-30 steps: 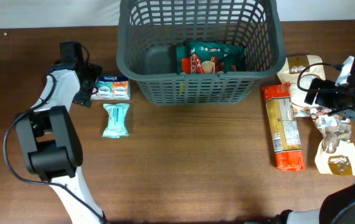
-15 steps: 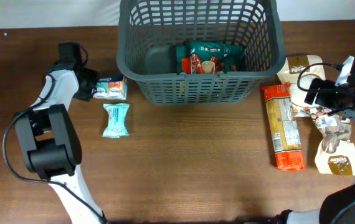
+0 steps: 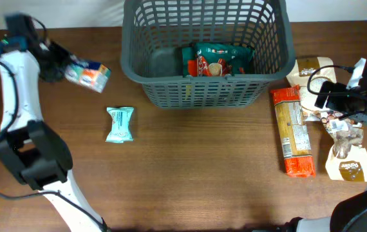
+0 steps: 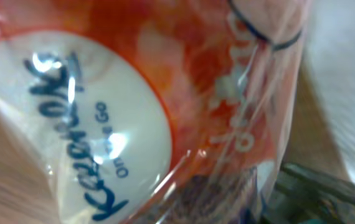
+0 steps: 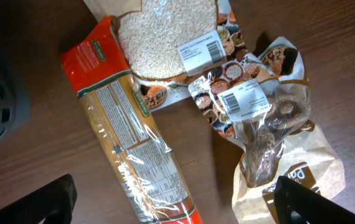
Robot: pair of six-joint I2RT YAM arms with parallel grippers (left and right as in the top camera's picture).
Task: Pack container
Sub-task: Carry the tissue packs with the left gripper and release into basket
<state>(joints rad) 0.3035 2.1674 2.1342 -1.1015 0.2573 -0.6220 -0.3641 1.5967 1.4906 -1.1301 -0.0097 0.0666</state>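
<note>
My left gripper first rises toward the basket and past its rim next, then lowers, to get over the green packet (image 3: 217, 58).
The container (image 3: 270, 71) is a dark grey slotted basket at the back middle of the table, with a green packet (image 3: 217, 58) lying inside. My left gripper (image 3: 60, 68) is raised left of the basket and shut on a tissue pack (image 3: 88, 75), which hangs clear of the table. In the left wrist view the tissue pack (image 4: 103, 118) fills the frame with its orange wrap and white oval label, hiding the fingers. My right gripper (image 3: 328, 96) hovers open over the packets at the right. Its black fingertips (image 5: 53, 199) straddle a long orange pasta pack (image 5: 140, 155).
A teal snack packet (image 3: 119, 124) lies on the table left of the basket. At the right lie the pasta pack (image 3: 293, 132), a rice bag (image 3: 312, 69), a clear bag of dried mushrooms (image 5: 265, 143) and a brown paper bag (image 3: 349, 166).
My left gripper shut on the tissue pack beside the basket, then lifted it up and away to the left. The right arm has stayed still.
</note>
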